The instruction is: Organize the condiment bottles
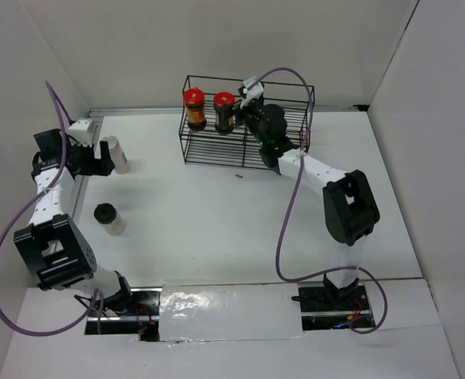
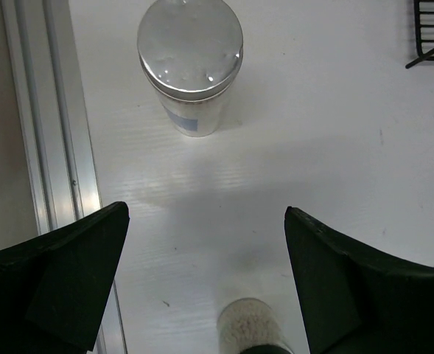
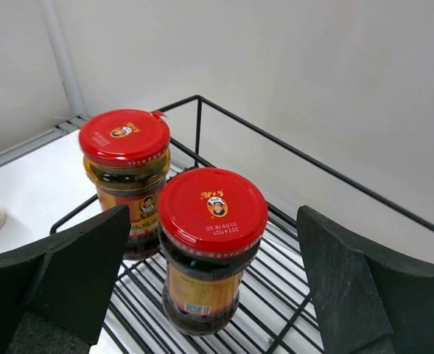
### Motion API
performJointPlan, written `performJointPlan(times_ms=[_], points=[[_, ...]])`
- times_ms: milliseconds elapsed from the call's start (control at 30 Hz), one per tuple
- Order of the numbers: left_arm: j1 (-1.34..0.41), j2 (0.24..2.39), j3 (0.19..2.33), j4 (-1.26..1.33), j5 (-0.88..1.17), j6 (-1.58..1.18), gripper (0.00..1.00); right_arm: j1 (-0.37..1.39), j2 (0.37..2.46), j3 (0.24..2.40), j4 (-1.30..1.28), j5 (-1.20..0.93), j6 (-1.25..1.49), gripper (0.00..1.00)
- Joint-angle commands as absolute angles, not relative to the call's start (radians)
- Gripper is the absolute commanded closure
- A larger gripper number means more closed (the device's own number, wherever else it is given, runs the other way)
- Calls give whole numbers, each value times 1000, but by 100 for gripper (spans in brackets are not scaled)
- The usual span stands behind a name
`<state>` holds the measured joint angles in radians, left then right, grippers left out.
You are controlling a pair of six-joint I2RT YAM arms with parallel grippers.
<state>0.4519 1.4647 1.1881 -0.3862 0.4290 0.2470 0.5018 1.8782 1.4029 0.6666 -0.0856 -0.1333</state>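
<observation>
I need to move my left gripper down and outward next, around the body of the white bottle below the silver lid. The white bottle is lower and farther out than my open fingers.
Two brown jars with red lids stand side by side inside the black wire rack (image 1: 186, 142): one at the far left (image 1: 194, 108) (image 3: 124, 173), one beside it (image 1: 224, 111) (image 3: 211, 243). My right gripper (image 1: 238, 114) (image 3: 214, 214) is open, its fingers just to the right of the nearer jar without touching it. On the table at the left stands a white bottle with a bluish label (image 1: 118, 154) (image 2: 191, 63). A pale bottle with a black cap (image 1: 110, 219) (image 2: 252, 324) stands nearer the front. My left gripper (image 1: 102, 162) (image 2: 206, 214) hangs open and empty above the table between them.
The rack's right half holds nothing, and its wire rim (image 3: 334, 177) runs behind the jars. One rack corner (image 2: 432, 29) shows at the top right of the left wrist view. A metal rail (image 2: 47, 133) borders the table's left edge. White walls enclose the table.
</observation>
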Motion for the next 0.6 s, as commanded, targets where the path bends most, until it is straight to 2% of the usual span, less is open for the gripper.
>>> performJointPlan(times_ms=[0,200,367,567], points=[[443,1497,1114,-127,462,333,1,506,1767,1378,692,-109,-161,0],[452,1603,1074,23,485,374,1,515,1666,1298,698,-112,-195,0],[468,1649,965,259,584,388,1,529,1605,1236,706,-114,-233,0],[479,1741,994,307,692,405,1,541,1554,1216,663,-104,-281,0]])
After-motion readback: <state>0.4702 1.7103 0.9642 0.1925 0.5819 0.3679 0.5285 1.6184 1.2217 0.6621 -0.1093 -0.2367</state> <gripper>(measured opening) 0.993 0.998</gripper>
